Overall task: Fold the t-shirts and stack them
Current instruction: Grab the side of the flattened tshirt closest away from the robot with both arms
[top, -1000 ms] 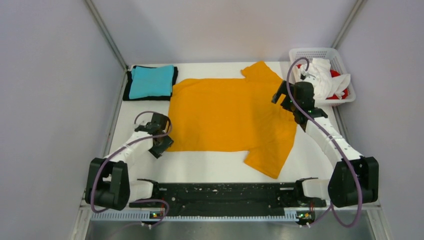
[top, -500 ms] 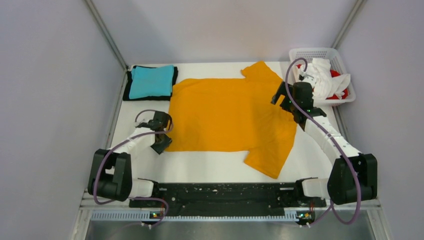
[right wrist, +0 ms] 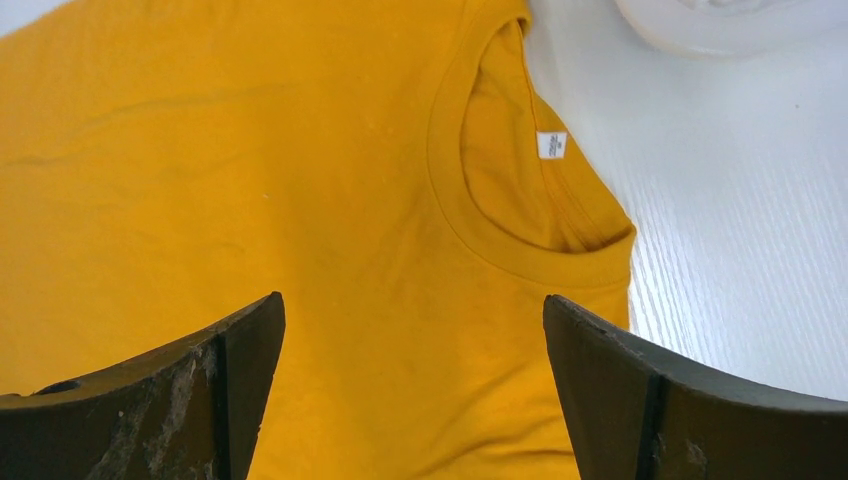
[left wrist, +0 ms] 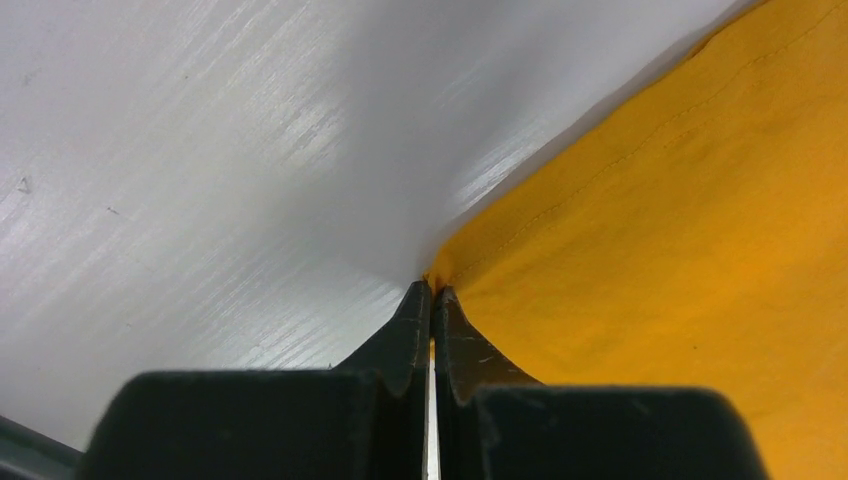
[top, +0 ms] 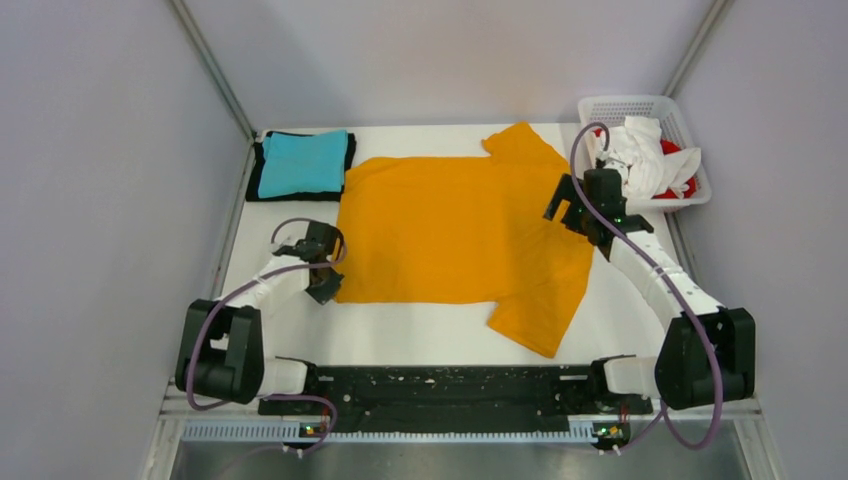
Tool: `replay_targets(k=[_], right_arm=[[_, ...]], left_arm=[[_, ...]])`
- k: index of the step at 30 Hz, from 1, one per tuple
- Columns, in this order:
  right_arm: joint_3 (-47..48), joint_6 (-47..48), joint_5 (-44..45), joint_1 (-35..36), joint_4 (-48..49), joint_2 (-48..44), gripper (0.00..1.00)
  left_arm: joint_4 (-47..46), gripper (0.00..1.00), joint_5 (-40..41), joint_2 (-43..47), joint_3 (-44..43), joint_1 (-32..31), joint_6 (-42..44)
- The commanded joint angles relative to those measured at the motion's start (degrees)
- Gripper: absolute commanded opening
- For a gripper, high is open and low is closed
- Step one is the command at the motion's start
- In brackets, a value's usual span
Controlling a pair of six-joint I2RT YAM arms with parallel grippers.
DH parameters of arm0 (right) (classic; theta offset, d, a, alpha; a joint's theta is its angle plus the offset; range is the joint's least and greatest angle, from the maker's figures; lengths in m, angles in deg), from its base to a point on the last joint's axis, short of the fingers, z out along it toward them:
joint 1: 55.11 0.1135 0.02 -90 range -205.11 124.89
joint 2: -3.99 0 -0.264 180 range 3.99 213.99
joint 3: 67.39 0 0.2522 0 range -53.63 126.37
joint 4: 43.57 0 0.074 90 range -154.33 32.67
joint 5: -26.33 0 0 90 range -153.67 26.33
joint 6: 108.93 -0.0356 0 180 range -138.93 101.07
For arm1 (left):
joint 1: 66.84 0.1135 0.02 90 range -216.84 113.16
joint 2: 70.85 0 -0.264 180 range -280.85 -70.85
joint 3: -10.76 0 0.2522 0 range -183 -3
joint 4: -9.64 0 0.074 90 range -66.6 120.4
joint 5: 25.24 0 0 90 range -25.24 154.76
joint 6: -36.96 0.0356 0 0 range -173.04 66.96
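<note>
My left gripper pinches the near hem corner, so my right gripper should next go back and down to close on the near sleeve's outer corner (top: 549, 350).
An orange-yellow t-shirt (top: 460, 230) lies spread flat across the middle of the table, collar to the right. My left gripper (top: 325, 292) is at its near-left hem corner. In the left wrist view the fingertips (left wrist: 432, 290) are pressed together with a pinch of the orange cloth (left wrist: 650, 230) between them. My right gripper (top: 566, 203) hovers over the collar end, fingers wide apart. The right wrist view shows nothing between the open gripper (right wrist: 412, 305), just the shirt below, with its collar (right wrist: 530, 250) and white label (right wrist: 551, 144) ahead.
A folded teal t-shirt (top: 302, 162) rests on a folded black one (top: 256, 178) at the far left. A white lattice basket (top: 640, 105) at the far right holds crumpled white (top: 640, 155) and red (top: 688, 185) shirts. Grey walls enclose the table.
My left gripper has closed on the shirt's near-left corner after edging slightly toward it. The right gripper stays open and has hardly moved.
</note>
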Motion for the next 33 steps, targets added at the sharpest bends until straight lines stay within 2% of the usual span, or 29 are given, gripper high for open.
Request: replay_targets(k=[1, 5, 9, 14, 16, 18, 21, 27, 33], right_arm=[[2.56, 1.63, -0.62, 1.72, -10.31, -1.63, 0.98], [0.12, 3.88, 0.63, 10.96, -19.59, -3.65, 0.97], [-2.74, 0.93, -0.78, 19.31, -29.61, -5.32, 0.91], [-10.86, -3.72, -10.48, 22.15, -36.68, -11.86, 0.8], [-12.83, -5.77, -11.86, 22.76, -38.54, -12.87, 0.76], [-12.87, -7.43, -11.27, 24.14, -39.28, -12.84, 0.72], [-13.48, -10.42, -10.53, 24.33, -39.07, -11.54, 0.58], [-16.92, -12.25, -11.35, 24.51, -37.98, -9.19, 0.5], [-19.81, -13.51, -12.17, 24.76, -32.35, -5.87, 0.47]], left_arm=[[4.55, 0.0, -0.35, 2.71, 0.64, 0.08, 0.92], [7.3, 0.0, 0.46, 4.72, 0.0, 0.08, 1.06], [8.98, 0.0, 1.61, 5.92, -0.05, 0.13, 1.19], [7.1, 0.0, 0.91, 5.1, -0.15, 0.15, 1.21], [6.61, 0.0, 0.67, 4.99, 0.18, 0.11, 0.73], [6.27, 0.0, 0.69, 5.18, 0.52, 0.15, 0.34], [6.39, 0.0, 0.89, 5.26, 0.42, 0.18, 0.44], [7.03, 0.0, 1.26, 5.52, 0.2, 0.15, 0.32], [6.96, 0.0, 1.04, 5.72, 0.22, 0.15, 0.4]])
